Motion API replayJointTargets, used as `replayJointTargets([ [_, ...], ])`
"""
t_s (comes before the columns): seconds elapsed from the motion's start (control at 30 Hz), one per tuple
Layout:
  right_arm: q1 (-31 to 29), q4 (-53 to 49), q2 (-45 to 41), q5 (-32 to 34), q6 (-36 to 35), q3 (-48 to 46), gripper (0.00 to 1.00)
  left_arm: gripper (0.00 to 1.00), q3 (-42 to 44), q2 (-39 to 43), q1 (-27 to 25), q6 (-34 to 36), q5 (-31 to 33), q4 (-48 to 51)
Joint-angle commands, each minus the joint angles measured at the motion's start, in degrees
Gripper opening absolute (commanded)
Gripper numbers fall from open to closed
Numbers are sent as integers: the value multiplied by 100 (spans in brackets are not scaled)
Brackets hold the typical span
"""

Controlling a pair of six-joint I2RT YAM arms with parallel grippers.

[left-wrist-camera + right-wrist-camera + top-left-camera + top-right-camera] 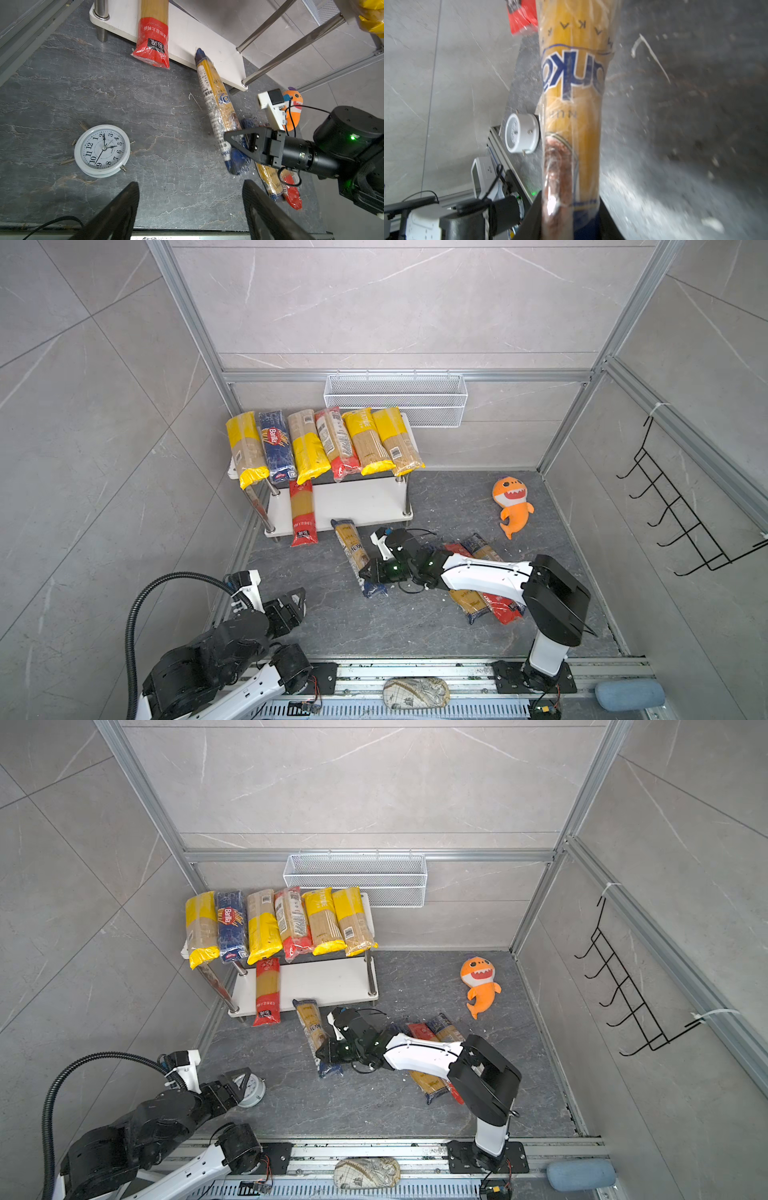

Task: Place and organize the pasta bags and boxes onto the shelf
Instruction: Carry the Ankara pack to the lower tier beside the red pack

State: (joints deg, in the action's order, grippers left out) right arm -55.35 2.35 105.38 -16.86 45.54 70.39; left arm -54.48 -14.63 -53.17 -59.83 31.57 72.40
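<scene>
I should carry the spaghetti pack outward with my right gripper onto the bare lower board [328, 502] beside the red-ended pack and let go of the blue end there.
The shelf [357, 502] [324, 979] stands at the back left. Several pasta packs [307, 443] lie side by side on its top board. One red-ended pack [302, 512] [152, 37] lies on the lower board and overhangs its front. My right gripper [368, 572] [324, 1052] [569, 218] is shut on the near end of a blue-ended spaghetti pack [351, 547] [216, 97] [571, 83]. That pack's far end is in the air near the lower board's front edge. My left gripper [190, 187] [297, 599] is open and empty at the front left. More packs [482, 549] [428, 1083] lie under my right arm.
A white alarm clock [101, 150] [251, 1090] lies on the floor beside my left gripper. An orange plush shark [513, 506] lies at the back right. A white mesh basket [395, 398] hangs on the back wall, and a black wire hook rack [685, 522] on the right wall.
</scene>
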Motion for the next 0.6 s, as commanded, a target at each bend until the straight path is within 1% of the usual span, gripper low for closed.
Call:
replayJointTargets([
  [0.0,28,671,161,68,-435,944,0,81,-163,-40,-25,136,190,71],
  [0.13,87,629,650,527,-709,1577,0,81,-182,-67,-31,164,200,72],
  [0.27,211,582,1424,647,-708,2461,0,81,-221,-154,-27,208,200,61],
  [0.37,292,523,2061,663,-654,3260,0,81,-290,-248,-27,254,226,55],
  [0.57,341,5,3243,1023,-712,5060,0,80,-416,-346,-28,284,235,86],
])
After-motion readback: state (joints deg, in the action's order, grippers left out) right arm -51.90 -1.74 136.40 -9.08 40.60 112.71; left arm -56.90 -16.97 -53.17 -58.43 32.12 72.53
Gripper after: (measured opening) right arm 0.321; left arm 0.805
